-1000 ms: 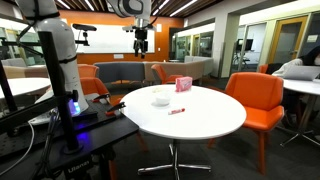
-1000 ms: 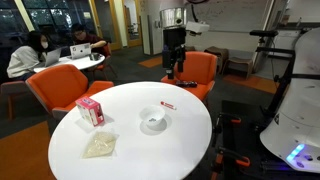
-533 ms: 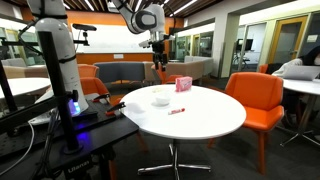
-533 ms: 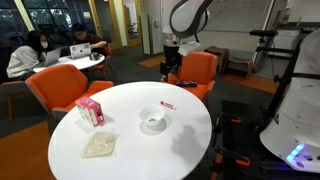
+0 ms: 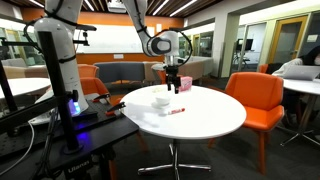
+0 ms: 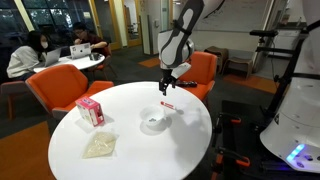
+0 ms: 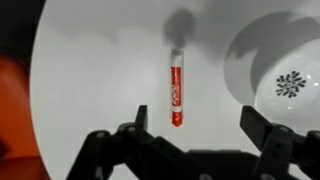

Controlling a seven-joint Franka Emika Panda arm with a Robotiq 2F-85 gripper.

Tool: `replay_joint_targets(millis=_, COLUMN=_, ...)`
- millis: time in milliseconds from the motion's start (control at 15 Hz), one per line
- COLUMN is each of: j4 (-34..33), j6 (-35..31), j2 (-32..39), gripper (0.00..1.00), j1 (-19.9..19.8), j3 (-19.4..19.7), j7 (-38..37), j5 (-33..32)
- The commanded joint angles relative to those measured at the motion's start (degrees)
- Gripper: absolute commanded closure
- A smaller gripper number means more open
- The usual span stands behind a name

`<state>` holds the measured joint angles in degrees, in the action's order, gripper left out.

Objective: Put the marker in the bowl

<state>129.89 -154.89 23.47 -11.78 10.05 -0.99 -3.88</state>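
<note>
I will move my gripper down toward the tabletop and outward next, onto the marker (image 7: 177,117), because the marker is still lying on the table below my open fingers.
The red marker (image 7: 176,92) lies flat on the round white table, also seen in both exterior views (image 5: 177,111) (image 6: 168,105). The small white bowl (image 5: 160,99) (image 6: 153,122) sits next to it; in the wrist view its rim (image 7: 245,55) shows at the upper right, with a dark snowflake-like pattern inside. My gripper (image 7: 195,122) (image 5: 172,84) (image 6: 165,86) is open and empty, hovering above the table over the marker, whose lower end lies between the fingertips in the wrist view.
A pink-red box (image 5: 183,85) (image 6: 89,110) stands on the table (image 5: 215,115) (image 6: 120,160). A pale flat packet (image 6: 99,146) lies near one edge. Orange chairs (image 5: 255,98) (image 6: 60,88) surround the table. The robot base (image 5: 62,60) stands beside it.
The arm has swung down from high behind the table to just above the marker and bowl. Marker, bowl and box have not moved.
</note>
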Motion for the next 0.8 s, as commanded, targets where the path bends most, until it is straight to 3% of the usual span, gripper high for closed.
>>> replay_joint_targets(millis=0, j4=-7.0, j6=0.8, j2=8.0, gripper=0.0, j1=-2.3, j3=-1.1, j7=4.4, j5=1.7)
replay_joint_targets(millis=333, j4=-14.3, j6=1.0, j2=16.1, gripper=0.0, j1=-5.1, j3=-2.3, j7=8.4, j5=1.6)
replay_joint_targets(millis=600, j4=-18.3, j6=1.7, j2=20.2, gripper=0.1, j1=-6.5, j3=-3.8, j7=9.8, j5=1.9)
replay_joint_targets(millis=667, j4=-19.1, j6=2.0, j2=21.0, gripper=0.19, j1=-7.0, j3=-4.4, j7=9.9, j5=2.2)
replay_joint_targets(millis=733, j4=-19.9, j6=2.1, j2=21.8, gripper=0.36, j1=-7.1, j3=-4.6, j7=9.7, j5=2.3)
